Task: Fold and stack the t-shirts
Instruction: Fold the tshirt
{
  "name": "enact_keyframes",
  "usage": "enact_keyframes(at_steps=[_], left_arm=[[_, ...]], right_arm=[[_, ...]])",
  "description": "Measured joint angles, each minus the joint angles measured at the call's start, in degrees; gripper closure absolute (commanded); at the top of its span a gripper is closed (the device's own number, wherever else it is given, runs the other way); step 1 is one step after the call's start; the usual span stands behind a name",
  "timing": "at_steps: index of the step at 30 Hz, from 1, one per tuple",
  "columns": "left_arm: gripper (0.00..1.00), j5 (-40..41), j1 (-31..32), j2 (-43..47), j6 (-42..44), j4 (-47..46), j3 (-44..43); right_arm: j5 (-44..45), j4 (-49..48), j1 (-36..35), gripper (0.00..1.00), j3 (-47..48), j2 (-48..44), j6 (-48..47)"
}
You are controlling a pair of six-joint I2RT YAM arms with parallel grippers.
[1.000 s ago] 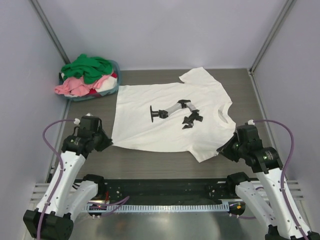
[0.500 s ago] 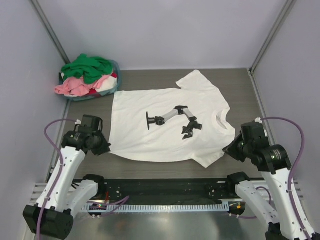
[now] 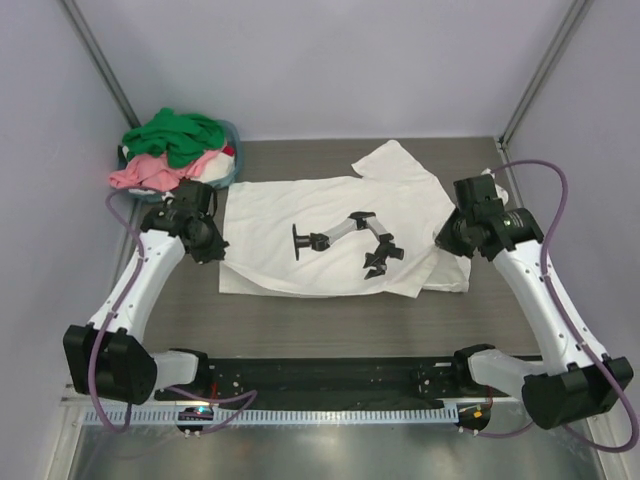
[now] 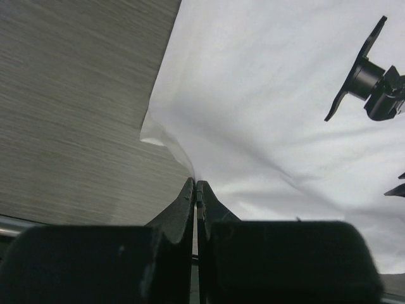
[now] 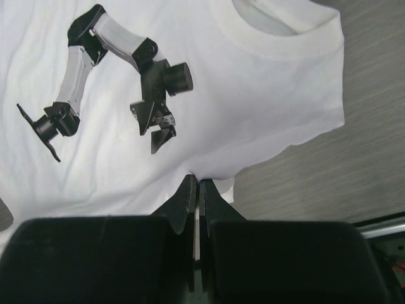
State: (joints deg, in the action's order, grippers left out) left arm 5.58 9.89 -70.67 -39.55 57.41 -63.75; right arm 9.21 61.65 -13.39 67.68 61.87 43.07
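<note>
I will next use my right gripper to carry the pinched edge outward, toward the plain cloth before the far sleeve (image 3: 413, 199), and let go of it there, because the print is still uncovered.
A large white t-shirt (image 3: 330, 215) with a robot-arm print lies on the table, its near edge lifted and folded back over itself. My left gripper (image 3: 212, 243) is shut on the shirt's left hem edge, seen pinched in the left wrist view (image 4: 195, 183). My right gripper (image 3: 447, 236) is shut on the shirt's edge near the collar, seen in the right wrist view (image 5: 195, 180). The white t-shirt fills only part of both wrist views (image 4: 285, 114) (image 5: 209, 95), with bare table beside it. Green (image 3: 175, 135), pink (image 3: 150, 172) and red t-shirts are piled in the basket at the back left.
The blue-grey round basket (image 3: 222, 180) stands at the back left corner against the left wall. Grey walls close in the table on the left, back and right. A black rail (image 3: 330, 375) runs along the near edge.
Both grippers have moved away from the near edge toward the back, carrying the shirt's near edge up and over the shirt. The shirt now looks shorter front to back.
</note>
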Motion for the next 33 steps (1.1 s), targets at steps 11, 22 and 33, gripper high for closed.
enact_keyframes(at_steps=[11,22,33], left_arm=[[1.00,1.3,-2.6,-16.8,2.8,-4.7,-9.7],[1.00,1.4,-5.0,-31.9,4.7,-7.2,-18.8],[0.42,0.2,-7.4,-43.9,5.6,-3.2,-32.5]], right_arm=[[2.7,-7.9,1.6,0.99,10.4,19.2,-6.9],[3.9,-12.6,4.3,0.99,20.3,35.7,-11.1],[1.8,-9.0,8.0,0.11,46.3,59.3,-14.6]])
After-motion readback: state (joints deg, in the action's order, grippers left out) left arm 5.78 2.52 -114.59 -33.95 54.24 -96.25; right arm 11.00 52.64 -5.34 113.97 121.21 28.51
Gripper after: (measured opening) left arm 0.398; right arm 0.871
